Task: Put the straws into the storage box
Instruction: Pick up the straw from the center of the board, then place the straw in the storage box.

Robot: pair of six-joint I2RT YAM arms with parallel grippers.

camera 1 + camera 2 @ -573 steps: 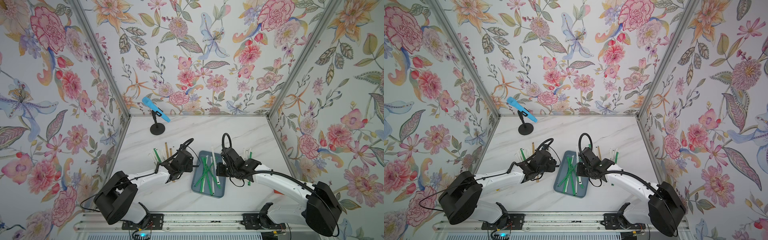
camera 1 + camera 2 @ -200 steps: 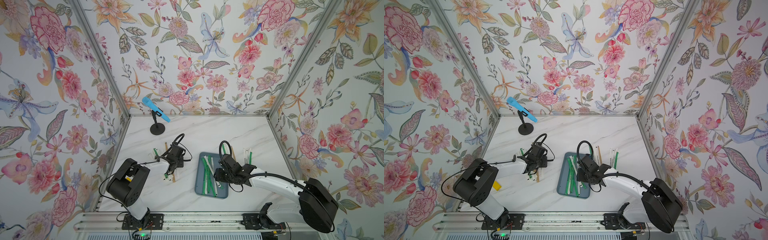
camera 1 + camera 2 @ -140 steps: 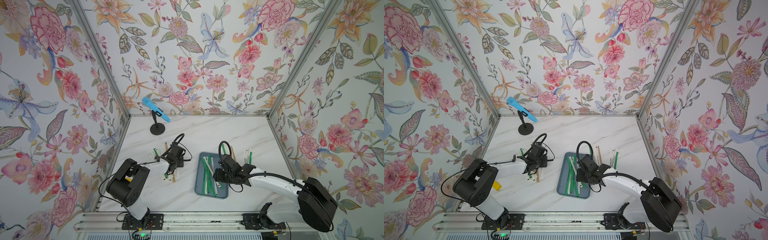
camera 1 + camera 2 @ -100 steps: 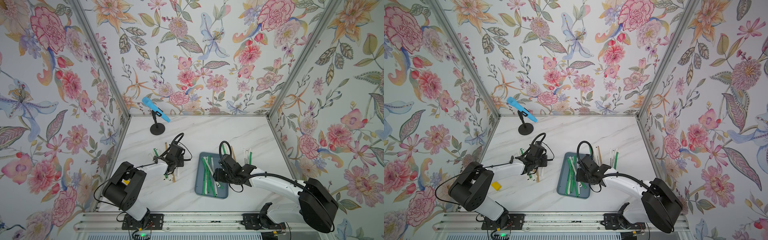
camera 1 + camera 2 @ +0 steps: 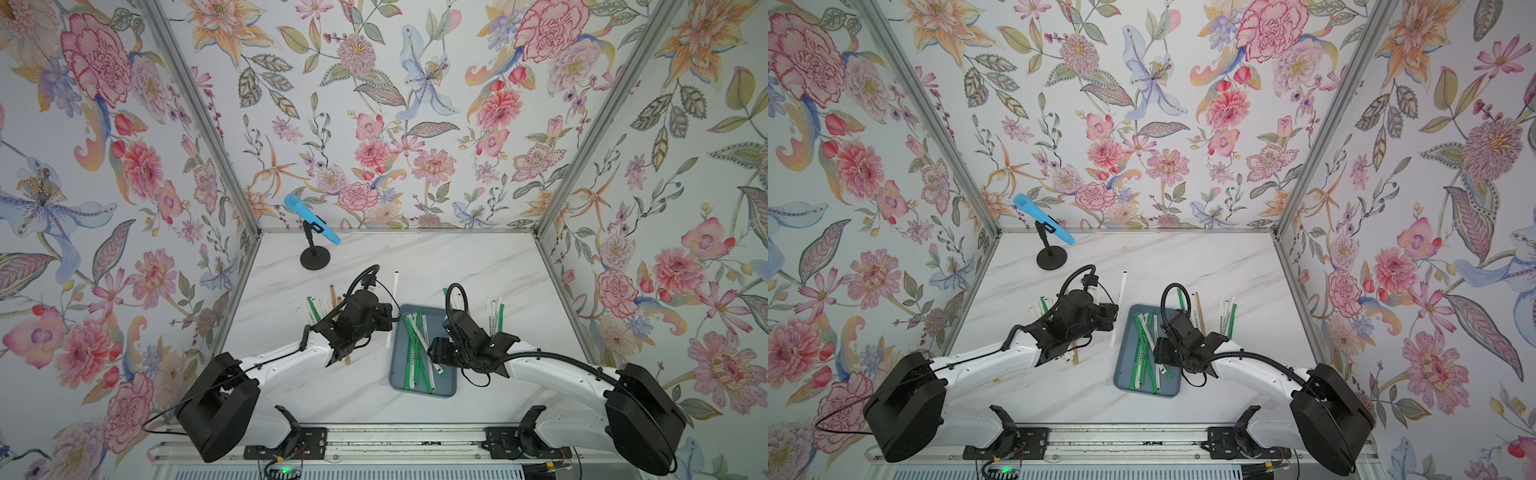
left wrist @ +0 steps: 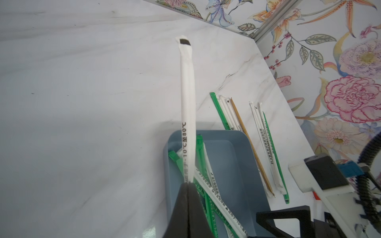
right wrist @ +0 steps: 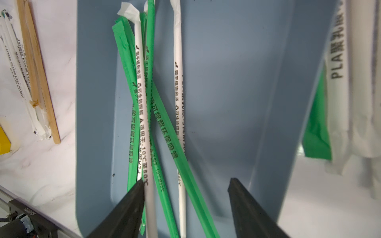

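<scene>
The held straw juts past the box's far rim. My left gripper will next go over the box's rim and back, then down onto the straws inside the box to release.
My left gripper is shut on a white printed straw near its middle. In both top views this straw runs along the left rim of the blue-grey storage box. Several green and white straws lie inside the box. My right gripper hovers open over the box's near half with nothing held. More straws lie on the table left of the box and right of it.
A blue microphone on a black stand stands at the back left. A tan straw lies among the right group. A yellow block sits on the table past the left pile. Floral walls close in three sides.
My left gripper has shut on the white straw and carried it right from the left pile to the box's left rim. The right gripper stays over the box, slightly wider.
</scene>
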